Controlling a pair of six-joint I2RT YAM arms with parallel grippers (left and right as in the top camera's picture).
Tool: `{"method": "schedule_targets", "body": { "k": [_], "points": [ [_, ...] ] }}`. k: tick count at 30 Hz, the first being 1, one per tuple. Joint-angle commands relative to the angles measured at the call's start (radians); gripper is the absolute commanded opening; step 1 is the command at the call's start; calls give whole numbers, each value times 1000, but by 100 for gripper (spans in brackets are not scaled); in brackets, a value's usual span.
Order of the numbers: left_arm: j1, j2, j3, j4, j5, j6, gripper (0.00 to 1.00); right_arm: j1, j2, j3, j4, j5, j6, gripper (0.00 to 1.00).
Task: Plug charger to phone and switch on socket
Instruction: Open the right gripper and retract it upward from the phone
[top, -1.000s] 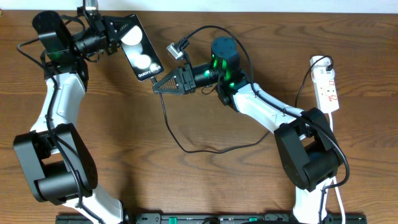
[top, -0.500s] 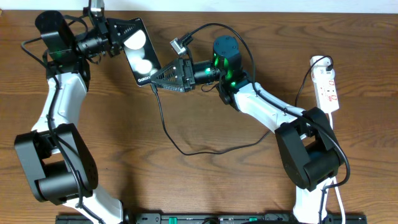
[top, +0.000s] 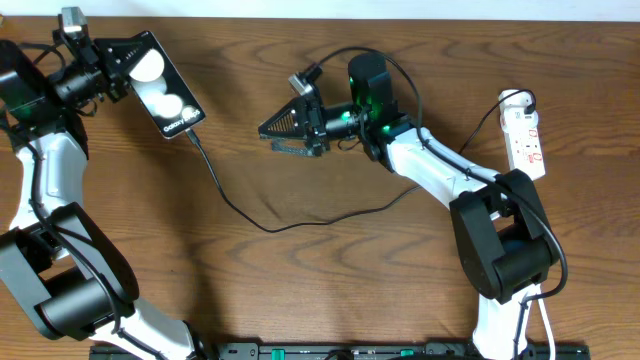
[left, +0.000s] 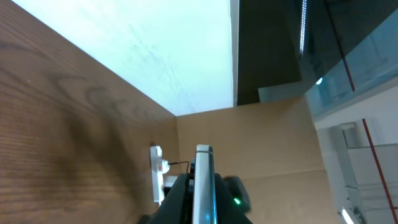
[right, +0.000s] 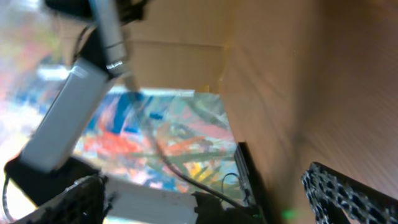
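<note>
The left gripper moves down, back and to the right in the overhead view next to let go of the phone (top: 160, 85), as bare tabletop beside the charger (top: 262, 226) lies below it that way.
The phone (top: 160, 85), a glossy black slab with two white spots, hangs above the table at the upper left. My left gripper (top: 118, 68) is shut on its far end. In the left wrist view the phone (left: 203, 183) stands edge-on between the fingers. The charger (top: 262, 226), a thin black cable, enters the phone's lower end and trails across the table towards the right. My right gripper (top: 272, 138) stands open and holds nothing, well right of the phone. In the right wrist view, the phone (right: 67, 118) and charger (right: 149, 140) lie ahead of the open gripper (right: 205, 202). The white socket (top: 525, 140) lies at the far right.
A white lead (top: 545, 300) runs from the socket down the right side. The right arm's white links (top: 440, 175) cross the table between the gripper and the socket. The socket (left: 155, 177) also shows in the distance in the left wrist view.
The right gripper has opened, let go of the charger's plug and drawn back to the right. The left arm has carried the phone to the left, the cable trailing from it.
</note>
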Motion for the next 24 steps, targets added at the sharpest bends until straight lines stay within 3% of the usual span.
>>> {"method": "schedule_targets", "body": {
  "k": [1, 6, 11, 19, 24],
  "points": [
    [-9, -21, 12, 7, 61, -16, 7, -12, 8, 6, -124, 103, -192, 99],
    [-19, -21, 12, 7, 61, -15, 8, -42, 6, 32, -460, 272, -412, 99],
    [-35, -21, 12, 7, 61, 4, 7, -64, -2, 147, -898, 657, -608, 99],
    [-116, -20, 8, 6, 61, 80, 7, -55, -35, 347, -1234, 1088, -603, 99],
    [-195, -20, -23, -116, 35, 237, 7, -51, -41, 443, -1369, 1232, -580, 99]
  ]
}}
